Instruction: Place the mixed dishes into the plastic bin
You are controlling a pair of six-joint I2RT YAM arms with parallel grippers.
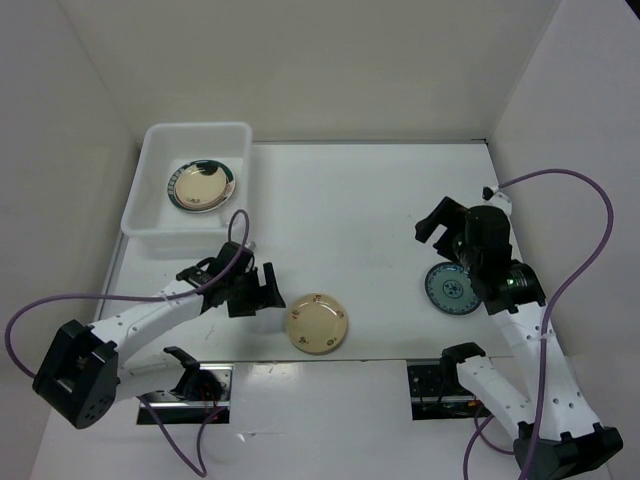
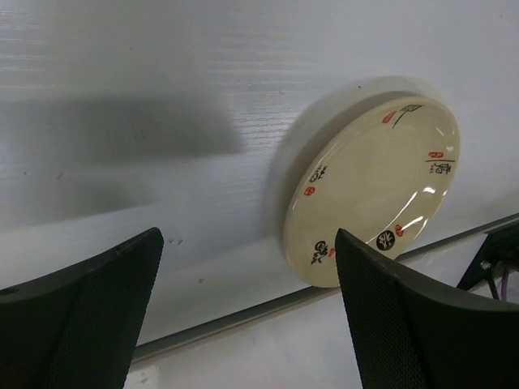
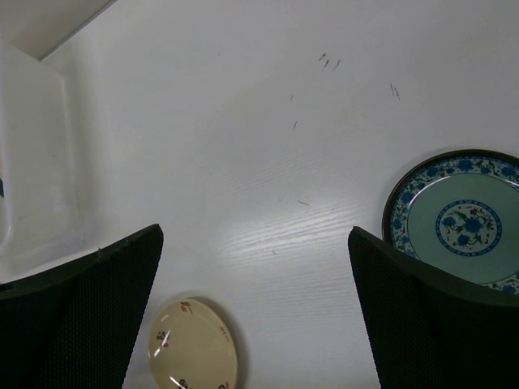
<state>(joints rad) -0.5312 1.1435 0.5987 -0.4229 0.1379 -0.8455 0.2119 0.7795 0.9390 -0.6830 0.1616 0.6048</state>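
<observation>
The cream plate has its nearest rim [image 1: 291,319] [image 2: 293,234] just beyond my open fingers. My left gripper should next move down and toward the plate, then put the fingers around that rim.
The plastic bin [image 1: 186,233] stands at the far left and holds stacked plates, a cream one [image 1: 201,185] on top of a dark-rimmed one. A cream plate with small red and black marks [image 1: 318,324] lies near the front middle of the table. My left gripper [image 1: 266,291] is open and empty just left of it; in the left wrist view this plate [image 2: 373,190] lies ahead and to the right of the gripper [image 2: 247,316]. The teal patterned plate [image 1: 448,291] lies at the right, partly under my right arm. My right gripper [image 1: 438,223] hovers open and empty above the table, with the teal plate [image 3: 462,219] to its right.
White walls enclose the table on three sides. A metal strip [image 2: 243,312] runs along the table's front edge, close in front of the cream plate. Purple cables [image 1: 560,180] loop off both arms. The bin's corner [image 3: 32,162] shows at the left of the right wrist view.
</observation>
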